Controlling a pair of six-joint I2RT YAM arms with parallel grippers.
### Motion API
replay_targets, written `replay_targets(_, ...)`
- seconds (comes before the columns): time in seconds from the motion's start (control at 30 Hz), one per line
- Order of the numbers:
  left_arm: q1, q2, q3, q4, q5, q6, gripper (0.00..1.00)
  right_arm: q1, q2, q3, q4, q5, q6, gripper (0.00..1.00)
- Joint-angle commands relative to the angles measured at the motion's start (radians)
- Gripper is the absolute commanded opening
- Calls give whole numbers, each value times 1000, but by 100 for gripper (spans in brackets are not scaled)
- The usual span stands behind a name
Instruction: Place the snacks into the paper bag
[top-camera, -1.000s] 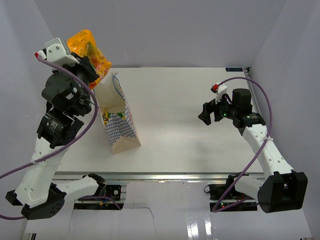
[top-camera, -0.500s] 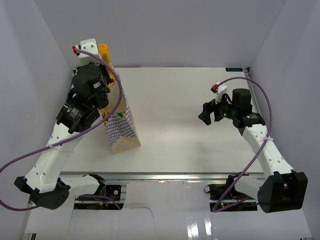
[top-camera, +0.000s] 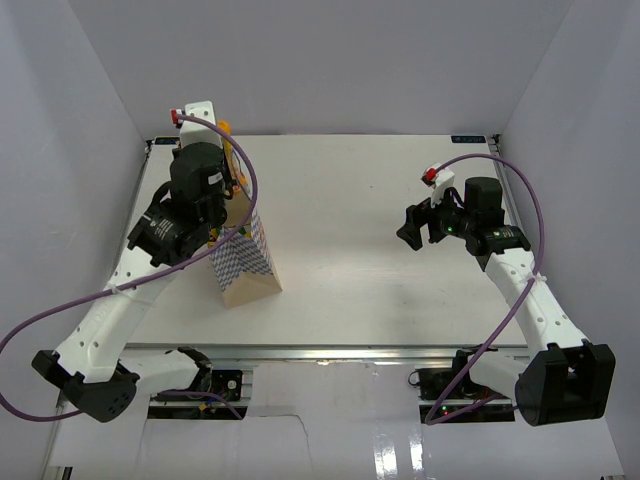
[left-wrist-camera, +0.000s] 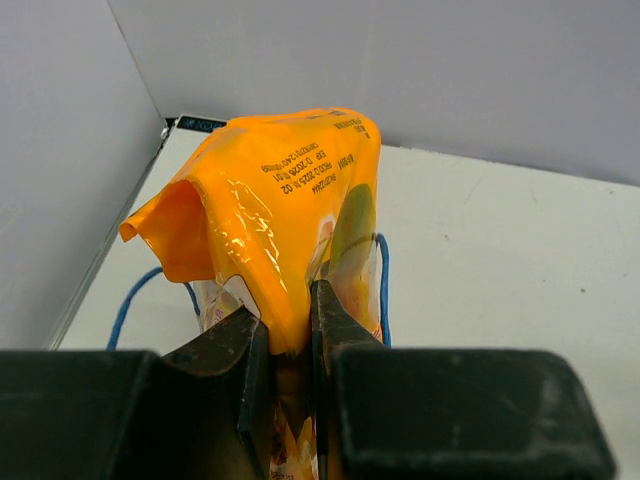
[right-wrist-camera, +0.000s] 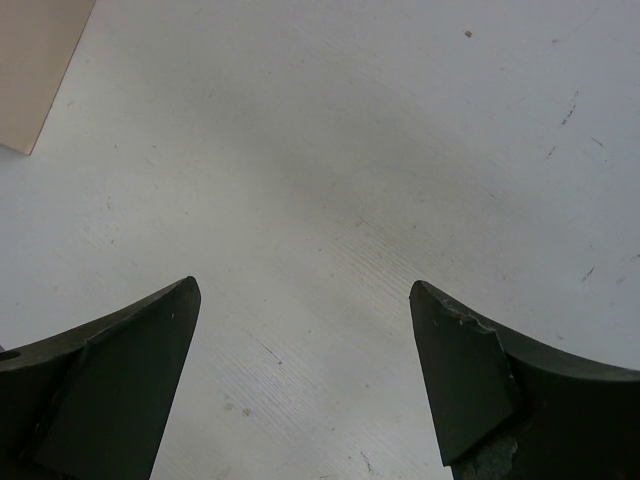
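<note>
I need to lower my left gripper between the blue handles into the opening of the paper bag and then release, because the orange bag still sticks up.
My left gripper (left-wrist-camera: 288, 306) is shut on the lower edge of the puffy orange bag (left-wrist-camera: 280, 195), one of the snacks. It holds the orange bag upright at the mouth of the paper bag (top-camera: 243, 265), between the bag's thin blue string handles (left-wrist-camera: 383, 285). From above, the left wrist covers the bag's opening and only a sliver of orange (top-camera: 224, 130) shows behind it. Another packet (left-wrist-camera: 216, 300) shows inside the bag, under the orange one. My right gripper (top-camera: 413, 228) hovers open over bare table at the right, with nothing between its fingers (right-wrist-camera: 150, 340).
The paper bag stands at the table's left side, its blue-and-white zigzag face (top-camera: 240, 255) toward the camera. A tan corner of it (right-wrist-camera: 30, 70) shows at the top left of the right wrist view. White walls close in the table at left, back and right.
The left arm has swung right and down, bringing the orange bag from high at the left wall to the paper bag's mouth. The right arm has not moved.
</note>
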Motion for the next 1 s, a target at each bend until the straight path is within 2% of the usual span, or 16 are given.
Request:
replay_targets(0.0,0,-60,-18,42,-17,-28,0,3,-18,-5,34,3,-11,91)
replay_targets(0.6,0,-74,-121,30,-16,-68,0,4,-20,-4,34,0,-11,91)
replay_targets(0.67,2,-75,-121,28,-17,-68,9,4,-18,-2,34,0,-11,91)
replay_targets(0.7,2,-75,-118,28,-17,-66,26,4,-16,-2,34,0,-12,91)
replay_targets(0.8,2,-77,-93,28,8,-68,58,4,-16,2,34,0,-12,91)
replay_targets(0.9,0,-75,-58,24,56,-71,75,4,-13,7,34,0,-14,91)
replay_targets(0.97,0,-74,-18,22,75,-72,79,4,-13,9,33,2,-14,91)
